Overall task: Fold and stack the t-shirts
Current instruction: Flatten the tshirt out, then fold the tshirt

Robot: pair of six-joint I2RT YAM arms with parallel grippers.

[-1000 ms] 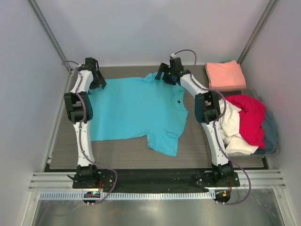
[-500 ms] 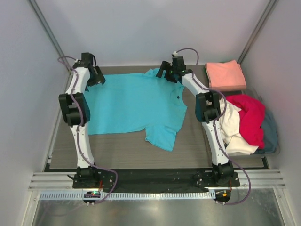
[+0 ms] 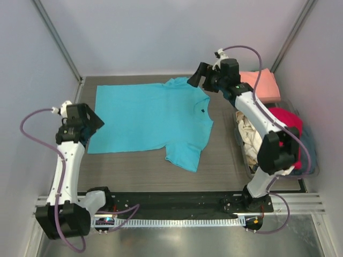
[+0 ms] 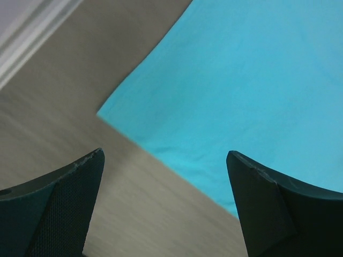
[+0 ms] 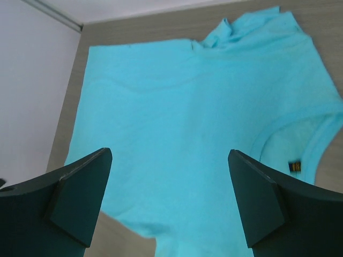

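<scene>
I will next move my left gripper down and back toward the base, onto the turquoise t-shirt's near hem corner, because bare tabletop there leaves finger room.
A turquoise t-shirt point(image 3: 150, 118) lies spread flat on the table, neck to the right, with its small dark label point(image 5: 294, 167) at the collar. My left gripper point(image 3: 96, 121) hangs open just left of the shirt's left edge. In the left wrist view the shirt's corner point(image 4: 99, 113) lies ahead of my open left gripper point(image 4: 165, 160). My right gripper point(image 3: 194, 80) is raised over the far right sleeve, open and empty. From there the right wrist view looks down on most of the shirt point(image 5: 187, 107). A folded salmon-pink shirt point(image 3: 263, 85) lies at the far right.
A clear bin point(image 3: 238, 140) at the right holds crumpled red point(image 3: 289, 126), cream point(image 3: 249, 134) and grey-blue point(image 3: 310, 152) shirts, partly behind my right arm. Grey walls close in the table on three sides. A metal rail point(image 3: 177, 206) carries the arm bases along the near edge.
Both grippers have left the shirt's far edge. The left arm swung back toward the near left, the right arm rose and moved right. The shirt now lies flatter.
</scene>
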